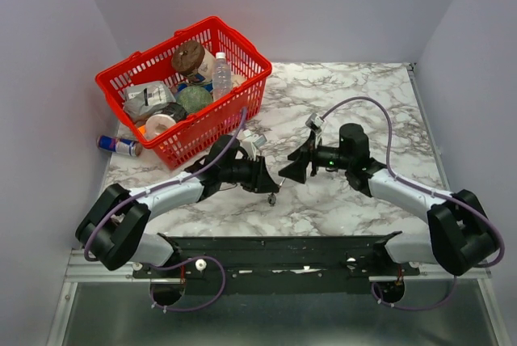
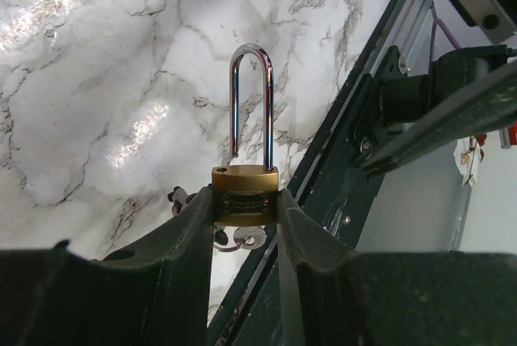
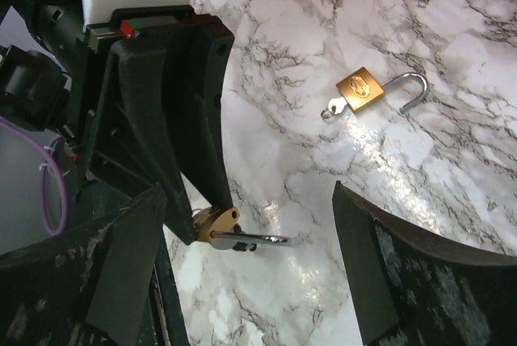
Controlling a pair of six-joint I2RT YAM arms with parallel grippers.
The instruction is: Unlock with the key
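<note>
The padlock in my left gripper goes outward and down to the bare marble (image 1: 275, 166) beside the second padlock next, for release there. Its shackle leg already clears the padlock's body.
My left gripper (image 2: 245, 200) is shut on the brass body of a small padlock (image 2: 245, 192), whose long silver shackle (image 2: 251, 103) points away from the wrist. The shackle's left leg ends just above the body. The key (image 2: 242, 238) hangs on its small ring under the padlock body, with a dark bit (image 2: 179, 197) beside the left finger. In the right wrist view the held padlock (image 3: 214, 223) sits at the left, near one finger of my open right gripper (image 3: 258, 281). In the top view the left gripper (image 1: 266, 178) and right gripper (image 1: 292, 166) face each other closely.
A second brass padlock (image 3: 361, 91) with an open shackle and a key in it lies on the marble table (image 3: 452, 160). A red basket (image 1: 242, 48) full of groceries stands at the back left, with a can (image 1: 119, 145) beside it.
</note>
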